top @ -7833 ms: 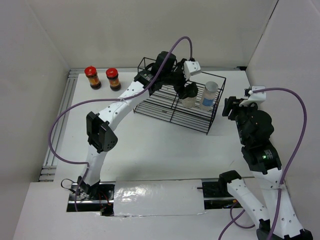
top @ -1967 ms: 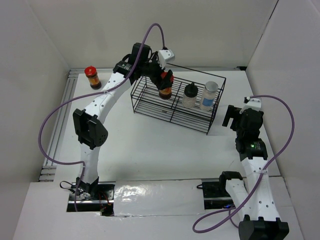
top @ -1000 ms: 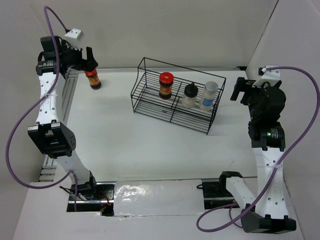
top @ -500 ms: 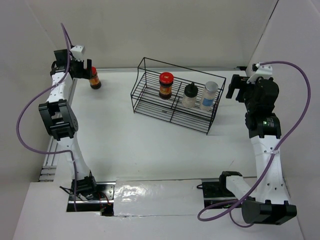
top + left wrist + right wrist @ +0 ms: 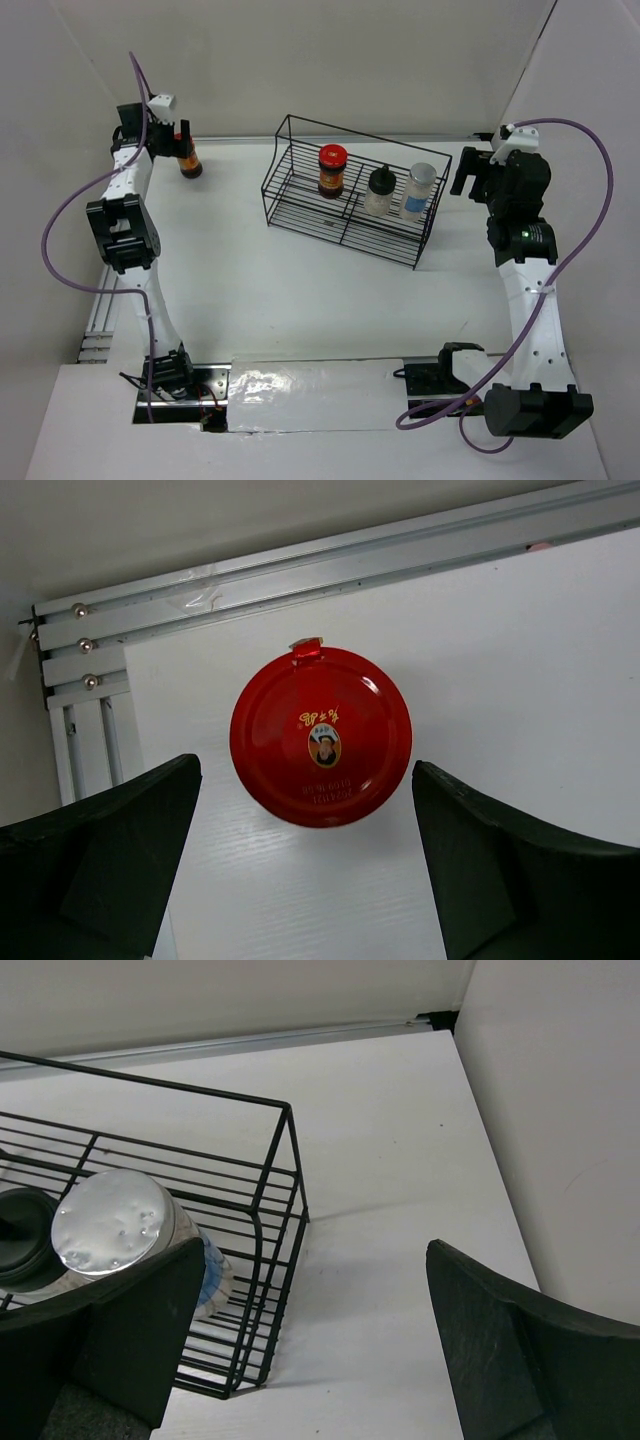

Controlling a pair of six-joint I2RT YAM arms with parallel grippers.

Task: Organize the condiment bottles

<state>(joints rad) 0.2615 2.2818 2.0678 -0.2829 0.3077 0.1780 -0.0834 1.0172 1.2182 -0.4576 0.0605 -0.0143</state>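
I next need to lower my left gripper over the dark jar's red lid [image 5: 321, 737] and close, as its open fingers are on either side with clear gaps.
A dark jar with a red lid [image 5: 188, 158] stands on the table at the far left. My left gripper [image 5: 180, 138] hangs open right above it. The left wrist view looks straight down on the red lid [image 5: 320, 737], with the left gripper [image 5: 305, 768] open and a finger on each side, apart from it. The black wire rack [image 5: 290, 122] holds a second red-lidded jar [image 5: 332, 170], a clear bottle with a black cap [image 5: 380, 190] and a whitish bottle with a pale cap [image 5: 420, 188]. My right gripper [image 5: 470, 172] is open and empty beside the rack's right end. The right wrist view shows the whitish bottle [image 5: 115, 1225].
An aluminium rail [image 5: 300, 565] runs along the table's back and left edges, close behind the left jar. White walls close in the table, and the right wall [image 5: 560, 1110] stands near my right gripper [image 5: 312, 1260]. The rack's end wires [image 5: 285, 1160] are just left of that gripper.
The left arm set a red-lidded jar in the rack, then swung to the far left and settled over the other jar. The right arm shifted toward the back by the rack's right end.
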